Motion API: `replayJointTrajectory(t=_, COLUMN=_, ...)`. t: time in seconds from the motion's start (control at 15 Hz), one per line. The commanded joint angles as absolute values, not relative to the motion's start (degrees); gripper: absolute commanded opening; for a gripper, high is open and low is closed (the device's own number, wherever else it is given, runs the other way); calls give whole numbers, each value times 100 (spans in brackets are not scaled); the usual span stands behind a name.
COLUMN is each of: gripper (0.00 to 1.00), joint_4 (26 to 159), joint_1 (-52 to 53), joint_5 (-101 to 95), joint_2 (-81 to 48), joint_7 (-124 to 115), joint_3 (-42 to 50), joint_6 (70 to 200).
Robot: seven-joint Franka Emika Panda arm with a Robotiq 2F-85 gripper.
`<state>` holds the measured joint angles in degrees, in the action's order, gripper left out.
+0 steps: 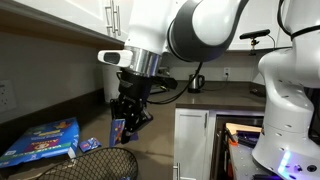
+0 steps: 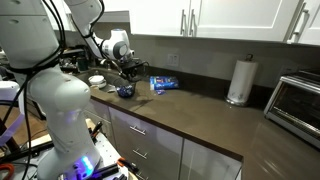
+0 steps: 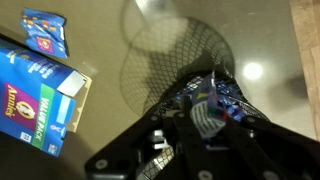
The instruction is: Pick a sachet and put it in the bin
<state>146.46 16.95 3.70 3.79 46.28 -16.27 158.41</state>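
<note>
Next I need to move the sachet in my gripper in from the bin's rim over the middle of the bin's opening [image 1: 95, 168] and release it, since it hangs near the bin's rim.
My gripper [image 1: 124, 126] is shut on a small blue-purple sachet [image 1: 118, 130] and holds it just above the round black wire-mesh bin [image 1: 105, 164]. In the wrist view the sachet [image 3: 206, 108] is pinched between the jaws [image 3: 204, 122], with the bin's mesh [image 3: 160, 50] right below. A second, similar sachet [image 3: 45, 30] lies on the counter beside the bin; it also shows in an exterior view [image 1: 90, 145]. In an exterior view the gripper [image 2: 126, 76] hangs over the bin [image 2: 125, 92].
A large flat blue package with colourful print [image 1: 40, 140] lies on the counter beside the bin, also in the wrist view [image 3: 35, 95]. A paper towel roll [image 2: 238, 80] and a toaster oven [image 2: 296, 100] stand further along the counter. Cabinets hang above.
</note>
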Motion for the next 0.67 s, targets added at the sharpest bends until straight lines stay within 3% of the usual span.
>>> replayJointTrajectory(t=0.0, gripper=3, joint_4=14904, joint_1=1860, joint_5=-94, joint_2=669, joint_7=4339, joint_3=-1715, joint_6=15827)
replayJointTrajectory(t=0.6, gripper=3, joint_4=14782, joint_1=2062, joint_5=-897, joint_2=617, joint_7=4498, joint_3=-1758, joint_6=15851)
